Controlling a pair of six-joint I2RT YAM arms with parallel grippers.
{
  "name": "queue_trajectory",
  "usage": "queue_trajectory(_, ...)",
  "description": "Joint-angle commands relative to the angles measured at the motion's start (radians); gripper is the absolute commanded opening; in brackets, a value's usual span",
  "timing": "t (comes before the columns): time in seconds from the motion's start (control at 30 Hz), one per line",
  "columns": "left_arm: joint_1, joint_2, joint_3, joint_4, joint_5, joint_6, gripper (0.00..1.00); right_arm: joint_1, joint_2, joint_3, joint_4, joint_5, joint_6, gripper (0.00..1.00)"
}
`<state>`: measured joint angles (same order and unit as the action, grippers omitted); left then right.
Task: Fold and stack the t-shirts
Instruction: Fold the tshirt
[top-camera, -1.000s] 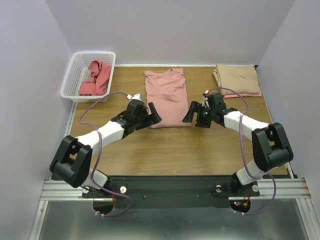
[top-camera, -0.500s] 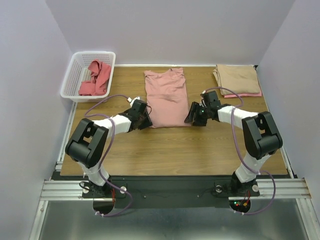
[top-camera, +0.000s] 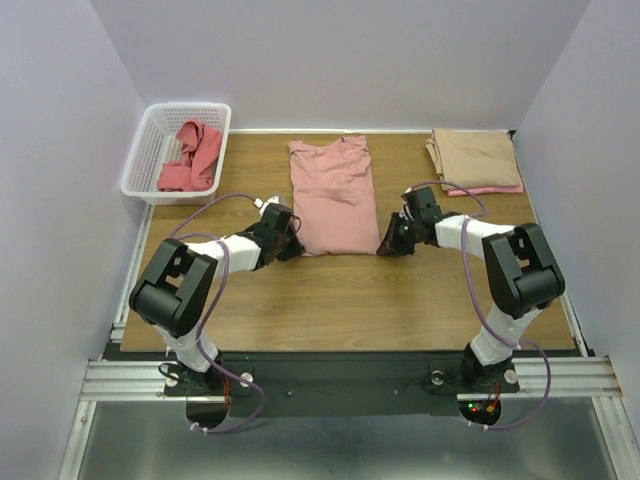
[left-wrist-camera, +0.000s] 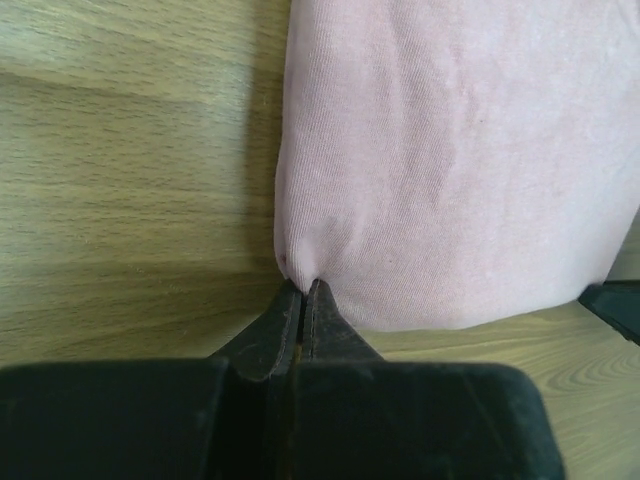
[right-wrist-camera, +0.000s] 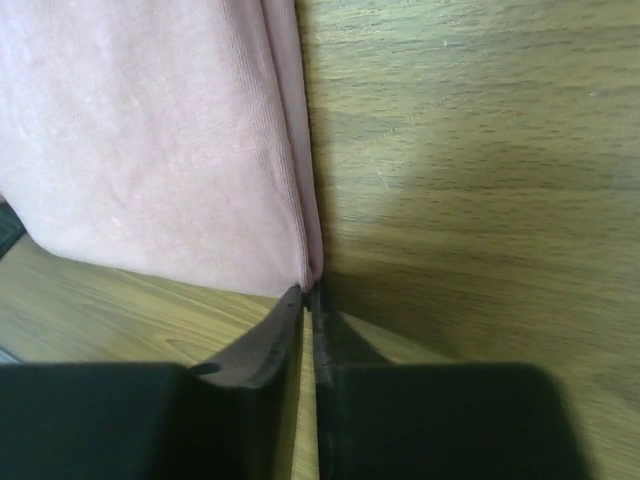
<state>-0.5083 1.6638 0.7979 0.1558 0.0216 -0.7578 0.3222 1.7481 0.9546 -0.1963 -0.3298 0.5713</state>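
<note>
My left gripper holds its corner of the t-shirt, and the t-shirt's shoulder nearest the basket lies outward of it. Next I should move it up and outward, lower the corner onto that shoulder and release.
A dusty pink t-shirt (top-camera: 333, 195) lies folded into a long strip in the middle of the table, neck at the far end. My left gripper (top-camera: 293, 240) is shut on its near left corner, where the cloth (left-wrist-camera: 440, 160) puckers between the fingertips. My right gripper (top-camera: 385, 243) is shut on the near right corner, pinching the folded edge (right-wrist-camera: 150, 140). A folded tan t-shirt (top-camera: 476, 157) lies on a pink one (top-camera: 490, 188) at the far right. A coral-red t-shirt (top-camera: 193, 155) sits crumpled in the basket.
The white lattice basket (top-camera: 150, 150) stands at the far left corner of the wooden table (top-camera: 350, 295). Grey walls close in the left, right and far sides. Both arm bases sit on the black rail at the near edge.
Both grippers moved inward and down to the near corners of the pink t-shirt and went from open to shut on the cloth.
</note>
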Motion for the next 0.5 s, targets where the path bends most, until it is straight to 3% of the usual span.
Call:
queue_trajectory(0.0, -0.001, -0.021, -0.075, -0.076, 0.047, 0.008, 0.0, 0.005, 0.005, -0.017, -0.015, 0.043, 0.002, 0.01)
queue_trajectory(0.13, -0.028, -0.125, -0.135, -0.068, 0.06, -0.003, 0.0, 0.003, -0.087, -0.076, -0.017, 0.063, 0.001, 0.01)
queue_trajectory(0.3, -0.114, -0.304, -0.225, -0.104, 0.074, -0.076, 0.0, 0.006, -0.383, -0.209, -0.031, 0.023, -0.002, 0.0)
queue_trajectory(0.47, -0.245, -0.536, -0.209, -0.295, 0.034, -0.161, 0.0, 0.008, -0.648, -0.264, -0.166, 0.061, 0.013, 0.01)
